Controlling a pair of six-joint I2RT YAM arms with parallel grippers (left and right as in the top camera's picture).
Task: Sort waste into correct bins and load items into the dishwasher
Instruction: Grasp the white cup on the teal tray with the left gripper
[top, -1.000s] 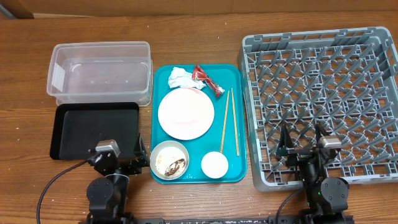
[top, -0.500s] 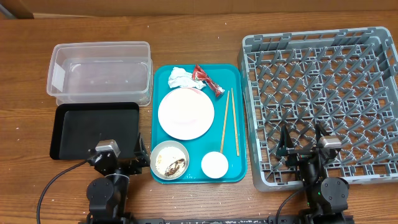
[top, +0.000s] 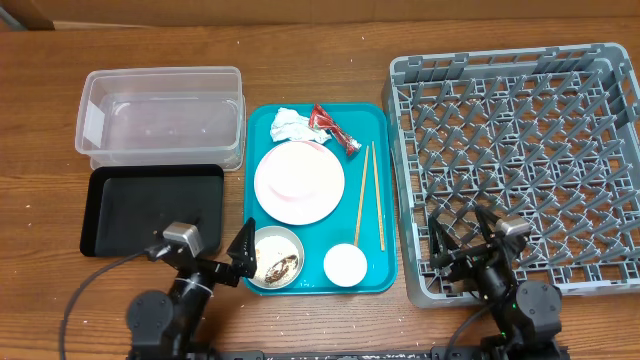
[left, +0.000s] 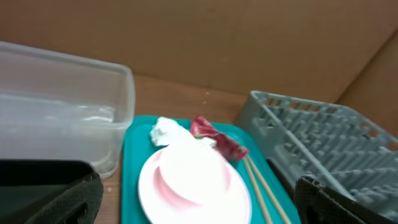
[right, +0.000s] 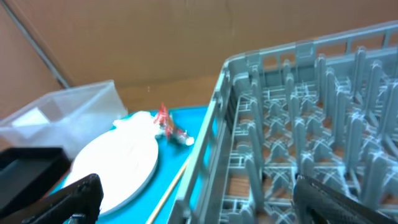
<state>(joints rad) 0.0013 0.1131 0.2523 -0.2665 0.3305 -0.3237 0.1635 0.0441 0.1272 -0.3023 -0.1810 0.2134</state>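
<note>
Next, my left gripper swings past the bowl and down onto the cup's bowl-side rim (top: 328, 263). The cup stands beyond the bowl, to the right in the overhead view.
On the teal tray (top: 380, 150) lie a crumpled white napkin (top: 290, 125), a red wrapper (top: 333, 128), a pale pink plate (top: 298, 183), a small bowl with food scraps (top: 272, 258), a white cup (top: 345, 265) and two chopsticks (top: 368, 195). The clear tub (top: 160, 115) and the black tray (top: 150, 210) are at the left. The grey dish rack (top: 520, 150) is at the right. My left gripper (top: 225, 262) is open and empty beside the bowl. My right gripper (top: 462, 238) is open and empty over the rack's front left corner. The left wrist view shows the plate (left: 193, 183), napkin (left: 166, 132) and wrapper (left: 217, 140).
The right wrist view shows the rack wall (right: 249, 81), the plate (right: 121, 165), a chopstick (right: 171, 193) and the wrapper (right: 171, 127). Bare wooden table runs along the back and the front edge. The tub and black tray hold nothing.
My left gripper has swung right, from over the black tray's corner to beside the bowl. My right gripper has shifted left and turned toward the rack's front left corner.
</note>
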